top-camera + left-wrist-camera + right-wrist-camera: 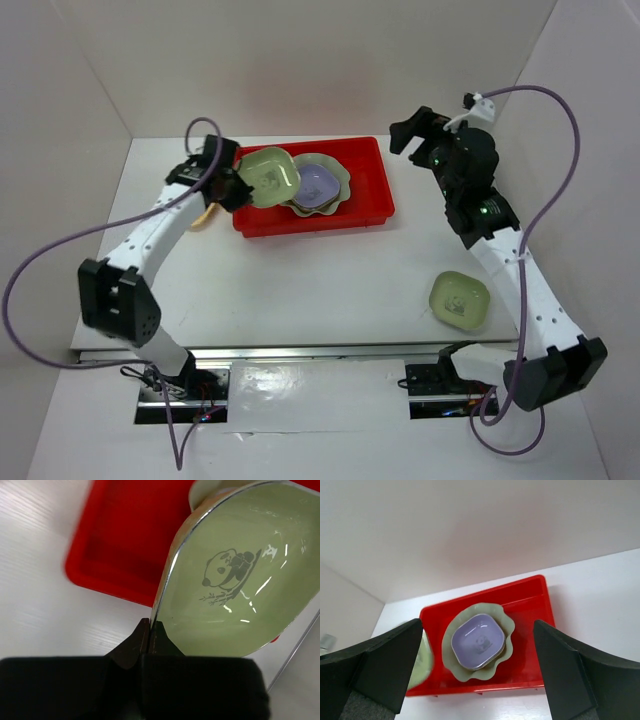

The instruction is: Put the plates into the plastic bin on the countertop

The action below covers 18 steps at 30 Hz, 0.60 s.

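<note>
My left gripper should first move the panda dish it holds to the right in the top view, and then down, to get over the lavender dish (318,183).
The red plastic bin (368,205) stands at the back middle of the white countertop (300,290). In it lies the large pale green scalloped dish (342,188) with the lavender panda dish (318,183) on top. My left gripper (232,187) is shut on the rim of a light green panda dish (270,175) and holds it tilted over the bin's left end. In the left wrist view the fingers (135,645) pinch that dish (240,580) above the bin (125,540). My right gripper (420,135) is open and empty, raised to the right of the bin. Its view shows the lavender dish (479,641) and the bin (530,610).
Another pale green-yellow panda dish (460,300) lies on the countertop at the right, close to the right arm. A yellowish edge (205,216) shows under the left arm, left of the bin. White walls close in the back and sides.
</note>
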Available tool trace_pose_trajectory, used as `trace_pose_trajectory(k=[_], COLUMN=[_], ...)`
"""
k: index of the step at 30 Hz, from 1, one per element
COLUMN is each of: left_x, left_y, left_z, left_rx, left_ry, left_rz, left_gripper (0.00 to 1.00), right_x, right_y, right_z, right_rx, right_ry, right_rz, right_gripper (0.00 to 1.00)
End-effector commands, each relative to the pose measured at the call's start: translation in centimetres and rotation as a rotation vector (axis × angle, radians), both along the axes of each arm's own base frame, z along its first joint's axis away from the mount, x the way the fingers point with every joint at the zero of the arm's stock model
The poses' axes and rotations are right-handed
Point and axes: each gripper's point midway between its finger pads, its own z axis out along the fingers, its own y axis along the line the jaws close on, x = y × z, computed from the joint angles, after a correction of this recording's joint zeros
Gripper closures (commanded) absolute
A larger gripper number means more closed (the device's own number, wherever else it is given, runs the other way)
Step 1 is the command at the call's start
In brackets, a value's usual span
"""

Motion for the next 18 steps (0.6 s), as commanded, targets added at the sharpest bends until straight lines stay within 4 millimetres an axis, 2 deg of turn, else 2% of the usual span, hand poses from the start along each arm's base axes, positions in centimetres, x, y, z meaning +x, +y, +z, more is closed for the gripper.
trace_pose_trajectory(k=[1, 2, 3, 4, 5, 6, 7, 8, 9, 12, 14, 15, 16, 17, 18], left_x=[2.9, 3.9, 4.7, 5.1, 5.6, 5.9, 6.9, 7.0, 7.4, 8.6, 9.5, 9.8, 10.5, 10.9, 11.1], left_y=[-5.1, -6.2, -8.1, -8.6, -9.4, -9.6, -10.1, -10.2, -10.6, -10.8, -11.5, -11.7, -12.4, -13.0, -13.3], left_z=[2.1, 0.1, 0.7, 0.0, -2.7, -3.3, -2.6, -3.2, -4.1, -3.7, -4.1, -4.3, -3.8, -5.0, -5.3], left_rx=[-0.116, -0.103, -0.12, -0.119, -0.105, -0.11, -0.144, -0.146, -0.137, -0.161, -0.193, -0.193, -0.221, -0.23, -0.235], left_ry=[-0.072, -0.032, -0.049, -0.029, 0.038, 0.062, 0.053, 0.075, 0.082, 0.06, 0.066, 0.066, 0.052, 0.075, 0.082], left_rz=[0.108, 0.117, 0.108, 0.134, 0.152, 0.176, 0.209, 0.229, 0.243, 0.289, 0.308, 0.309, 0.296, 0.283, 0.278], left_gripper=[1.0, 1.0, 1.0, 1.0, 1.0, 1.0, 1.0, 1.0, 1.0, 1.0, 1.0, 1.0, 1.0, 1.0, 1.0], right_x=[-1.3, -1.3, -1.6, -2.0, -2.3, -2.8, -3.0, -3.2, -3.5, -3.8, -3.8, -4.1, -4.0, -4.1, -4.1], right_y=[-2.9, -2.9, -3.0, -3.1, -3.2, -3.4, -3.4, -3.4, -3.3, -3.1, -3.1, -3.2, -3.0, -2.7, -2.7], right_z=[0.8, 0.6, 1.0, 1.2, 0.8, 1.1, 0.5, 1.1, 0.7, 0.6, -0.1, 0.2, -0.2, -0.2, -0.2], right_rx=[0.032, 0.028, 0.042, 0.045, 0.053, 0.057, 0.066, 0.073, 0.069, 0.069, 0.062, 0.065, 0.062, 0.053, 0.053], right_ry=[0.019, 0.027, 0.018, 0.011, 0.017, 0.008, 0.017, -0.001, 0.008, 0.008, 0.026, 0.017, 0.026, 0.026, 0.026], right_rz=[-0.157, -0.157, -0.157, -0.157, -0.158, -0.158, -0.158, -0.158, -0.158, -0.149, -0.149, -0.149, -0.14, -0.131, -0.131], right_gripper=[0.02, 0.02, 0.02, 0.02, 0.02, 0.02, 0.02, 0.02, 0.03, 0.03, 0.03, 0.03, 0.03, 0.03, 0.03])
